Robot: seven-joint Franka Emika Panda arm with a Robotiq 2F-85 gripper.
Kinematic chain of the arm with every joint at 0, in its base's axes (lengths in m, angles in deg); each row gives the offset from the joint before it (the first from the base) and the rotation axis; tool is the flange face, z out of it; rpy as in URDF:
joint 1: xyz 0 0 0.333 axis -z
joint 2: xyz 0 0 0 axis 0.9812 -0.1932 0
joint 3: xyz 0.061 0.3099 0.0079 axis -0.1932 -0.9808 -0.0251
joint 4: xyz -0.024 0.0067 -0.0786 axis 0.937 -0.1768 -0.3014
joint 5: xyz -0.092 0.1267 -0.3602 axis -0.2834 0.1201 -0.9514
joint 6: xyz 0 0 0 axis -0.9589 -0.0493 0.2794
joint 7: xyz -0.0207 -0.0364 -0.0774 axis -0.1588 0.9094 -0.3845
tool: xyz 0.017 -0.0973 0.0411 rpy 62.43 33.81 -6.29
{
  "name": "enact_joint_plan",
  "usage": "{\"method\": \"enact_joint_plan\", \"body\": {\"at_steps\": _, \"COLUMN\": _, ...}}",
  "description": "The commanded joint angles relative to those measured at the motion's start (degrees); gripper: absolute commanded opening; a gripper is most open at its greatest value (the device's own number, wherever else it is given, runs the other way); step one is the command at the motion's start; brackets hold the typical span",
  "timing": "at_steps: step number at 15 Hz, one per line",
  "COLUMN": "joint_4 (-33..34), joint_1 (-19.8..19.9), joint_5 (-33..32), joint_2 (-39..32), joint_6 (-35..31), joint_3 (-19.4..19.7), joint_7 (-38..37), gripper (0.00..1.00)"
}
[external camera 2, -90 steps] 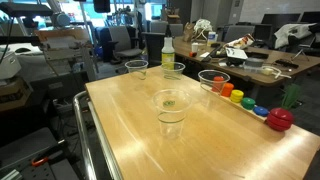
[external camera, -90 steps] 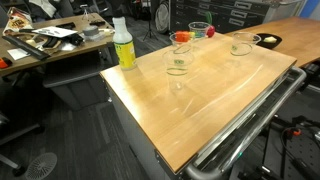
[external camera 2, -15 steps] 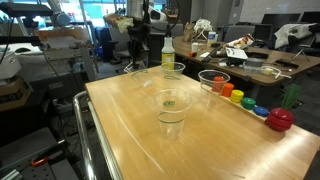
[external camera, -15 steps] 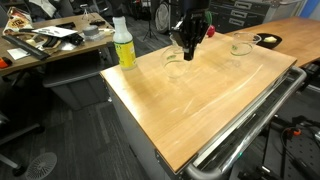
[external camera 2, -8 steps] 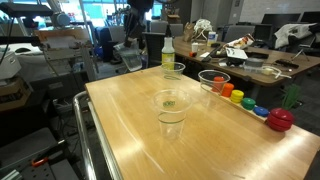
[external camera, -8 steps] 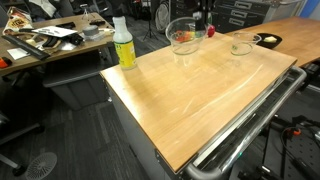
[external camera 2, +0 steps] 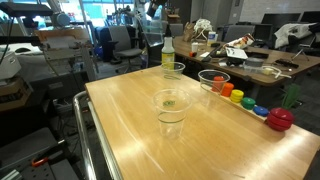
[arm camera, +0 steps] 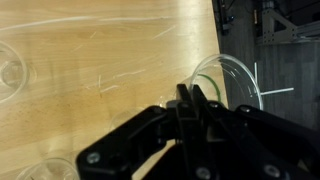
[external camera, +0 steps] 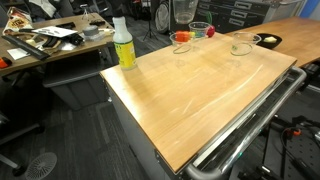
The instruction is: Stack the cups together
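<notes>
The held cup hangs well above the rim of the cup by the bottle [external camera 2: 173, 70], so my gripper should next shift over that cup, lower the held cup into its opening and release.
My gripper [arm camera: 187, 97] is shut on the rim of one clear cup [arm camera: 240, 70]. In an exterior view that cup [external camera: 184, 12] hangs high above the table's far side, and the arm is cut off by the top edge. Three more clear cups stand on the wooden table: one beside a red object [external camera: 181, 41], one behind it [external camera: 200, 30] and one to the right [external camera: 241, 43]. From the other side they show as a middle cup [external camera 2: 171, 108], a cup by the bottle [external camera 2: 173, 70] and a cup near the coloured pieces [external camera 2: 213, 80].
A yellow bottle with a white top [external camera: 123, 43] stands at the table's corner. Small red, orange, yellow and blue objects [external camera 2: 246, 102] line one edge, ending with a red fruit [external camera 2: 280, 118]. A metal rail [external camera: 250, 125] runs along the table's front edge. Desks and chairs surround the table.
The gripper took the front cup by its rim, lifted it up off the table and carried it toward the far side. The arm has risen out of the top of the exterior view.
</notes>
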Motion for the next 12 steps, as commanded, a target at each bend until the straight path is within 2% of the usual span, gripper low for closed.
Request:
{"method": "enact_joint_plan", "body": {"at_steps": 1, "joint_4": 13.0, "joint_1": 3.1, "joint_5": 5.2, "joint_2": -10.0, "joint_6": 6.2, "joint_3": 1.2, "joint_7": -0.8, "gripper": 0.02}}
{"method": "enact_joint_plan", "body": {"at_steps": 7, "joint_4": 22.9, "joint_1": 7.4, "joint_5": 10.6, "joint_2": -18.5, "joint_6": 13.1, "joint_3": 0.3, "joint_7": -1.8, "gripper": 0.02}}
{"method": "enact_joint_plan", "body": {"at_steps": 12, "joint_4": 24.9, "joint_1": 9.2, "joint_5": 11.2, "joint_2": -17.6, "joint_6": 18.8, "joint_3": 0.1, "joint_7": -0.4, "gripper": 0.02}}
